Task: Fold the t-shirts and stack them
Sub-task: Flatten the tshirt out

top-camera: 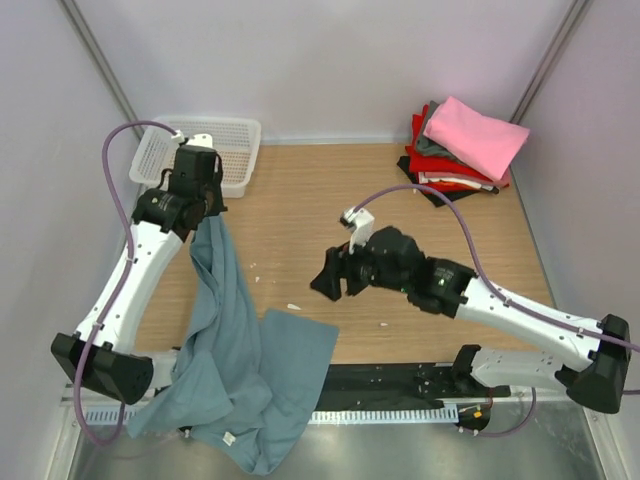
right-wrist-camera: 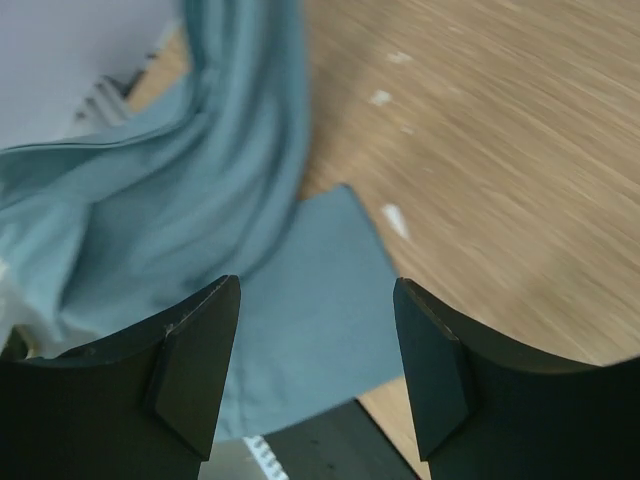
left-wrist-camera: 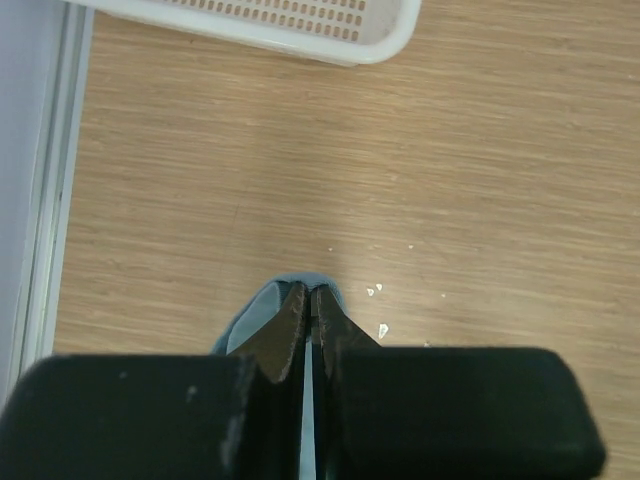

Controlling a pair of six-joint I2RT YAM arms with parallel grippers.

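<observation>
My right gripper sweeps back and down onto the tip of the shirt's upper flap next. The tip sticks out free to the gripper's left in the top view.
A large teal-blue t-shirt (top-camera: 235, 360) hangs from my left gripper (top-camera: 207, 213) and trails down over the table's near edge. My left gripper (left-wrist-camera: 309, 292) is shut on a fold of this shirt (left-wrist-camera: 250, 315), lifted above the wooden table. My right gripper (top-camera: 327, 279) is open and empty, above the table right of the shirt; in its wrist view the gripper (right-wrist-camera: 318, 300) points at the shirt's flat corner (right-wrist-camera: 320, 330). A stack of folded t-shirts with a pink one (top-camera: 477, 136) on top lies at the back right.
A white lattice basket (top-camera: 236, 140) stands at the back left, its rim in the left wrist view (left-wrist-camera: 300, 40). Small white crumbs (top-camera: 293, 306) lie on the wooden table (top-camera: 330, 200). A black strip (top-camera: 390, 380) runs along the near edge.
</observation>
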